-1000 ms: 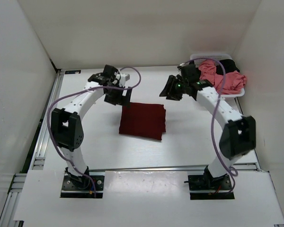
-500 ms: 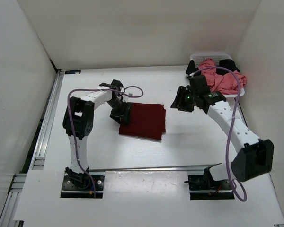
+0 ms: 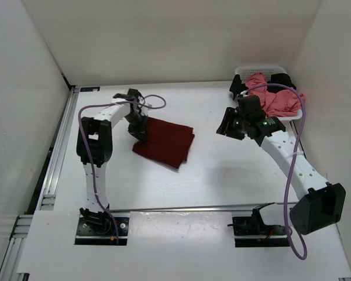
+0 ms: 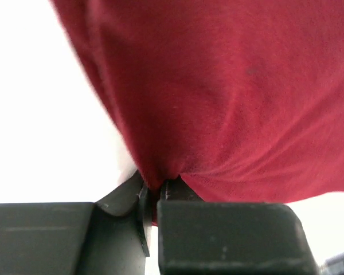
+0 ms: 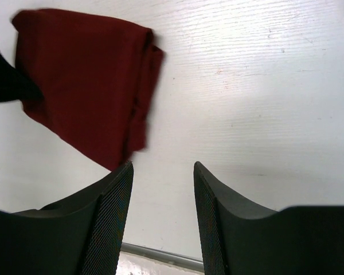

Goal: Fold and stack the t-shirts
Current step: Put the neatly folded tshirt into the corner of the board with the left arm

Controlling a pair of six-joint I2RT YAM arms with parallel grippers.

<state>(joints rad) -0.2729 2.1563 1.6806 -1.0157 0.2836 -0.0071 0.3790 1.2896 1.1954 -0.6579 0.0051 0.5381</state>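
Observation:
The table's far corner [image 3: 98, 100] is empty, outward of my left gripper and to its left in the top view, so it should drag the maroon t-shirt [image 3: 164, 140] there next and release.
The folded dark maroon t-shirt [image 3: 164, 140] lies left of the table's middle, skewed with its near corner pointing down-right. My left gripper [image 3: 137, 130] is shut on the maroon t-shirt's left edge; in the left wrist view the cloth [image 4: 218, 91] bunches into the closed jaws [image 4: 159, 189]. The salmon pink t-shirt [image 3: 275, 99] and the black t-shirt [image 3: 281, 79] sit heaped in the basket at the back right. My right gripper [image 3: 225, 124] hangs open over bare table right of the maroon t-shirt [image 5: 86, 80], with nothing between its fingers [image 5: 163, 172].
The white perforated basket [image 3: 257, 70] stands in the back right corner against the wall. White walls close the table on three sides. An aluminium rail [image 3: 55, 152] runs along the left edge, and another crosses the near edge [image 3: 181, 208].
My left gripper came down to the maroon t-shirt's left edge, shut on it and dragged it left, turning it. My right arm swung out to the right and stayed open.

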